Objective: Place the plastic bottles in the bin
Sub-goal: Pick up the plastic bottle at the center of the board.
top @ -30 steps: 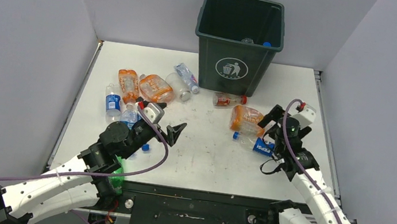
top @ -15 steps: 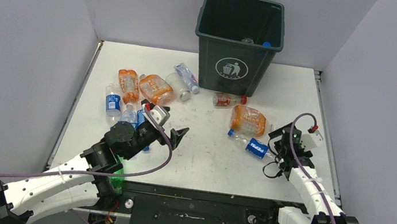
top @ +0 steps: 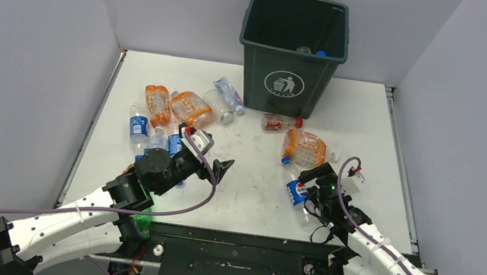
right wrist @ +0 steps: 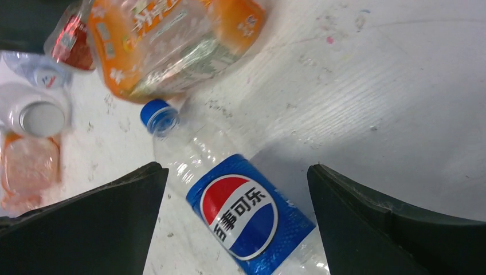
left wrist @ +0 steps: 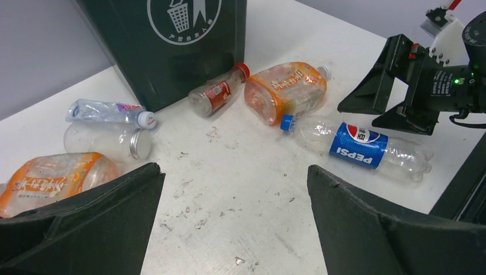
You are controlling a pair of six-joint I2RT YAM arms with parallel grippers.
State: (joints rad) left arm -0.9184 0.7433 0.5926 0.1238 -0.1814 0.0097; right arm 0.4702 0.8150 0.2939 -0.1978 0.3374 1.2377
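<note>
I need to lower my right gripper's open fingers around the blue Pepsi label, which is below the gripper and to its left in the top view.
The dark green bin stands at the back, with bottles inside. A clear Pepsi bottle with a blue label lies at the front right. My right gripper is open and still above and beside it; in the right wrist view the label lies between the jaws. An orange bottle and a red-labelled bottle lie behind it. Several orange and clear bottles lie at the left. My left gripper is open and empty above bare table.
The bin's front wall shows in the left wrist view, with a clear bottle with a silver cap to its left. A green thing sits under my left arm at the front edge. Grey walls close in three sides.
My right gripper has swung left and nearer, coming down over the Pepsi bottle, which has turned and shifted left. My left gripper has edged slightly right.
</note>
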